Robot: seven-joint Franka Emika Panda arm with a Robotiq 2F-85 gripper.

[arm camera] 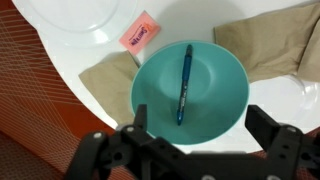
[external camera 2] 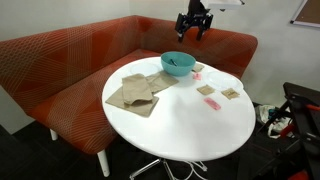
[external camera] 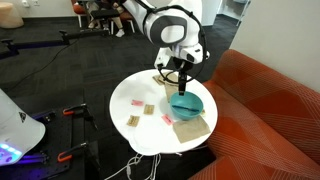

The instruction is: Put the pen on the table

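Observation:
My gripper moves down into the teal bowl (arm camera: 218, 75) next, spread fingers around the pen's nearer end (arm camera: 181, 115), since the pen lies below it on the bowl's bottom.
The pen (arm camera: 184, 83) is a thin blue stick lying inside the teal bowl (arm camera: 218, 75) in the wrist view. The bowl stands on the round white table (external camera: 150, 110) near the sofa side, in both exterior views (external camera 2: 178, 63). My gripper (arm camera: 196, 125) hangs open and empty above the bowl, its two black fingers spread on either side of the bowl's near rim. In both exterior views the gripper (external camera: 178, 72) (external camera 2: 192, 28) is well above the bowl. The pen can be made out in the bowl in both exterior views.
Tan cloths (external camera 2: 135, 92) lie on the table next to the bowl. Small pink and tan cards (external camera 2: 212, 96) lie scattered on the table top. An orange-red sofa (external camera 2: 70, 60) wraps around the table. A pink card (arm camera: 138, 34) lies beyond the bowl.

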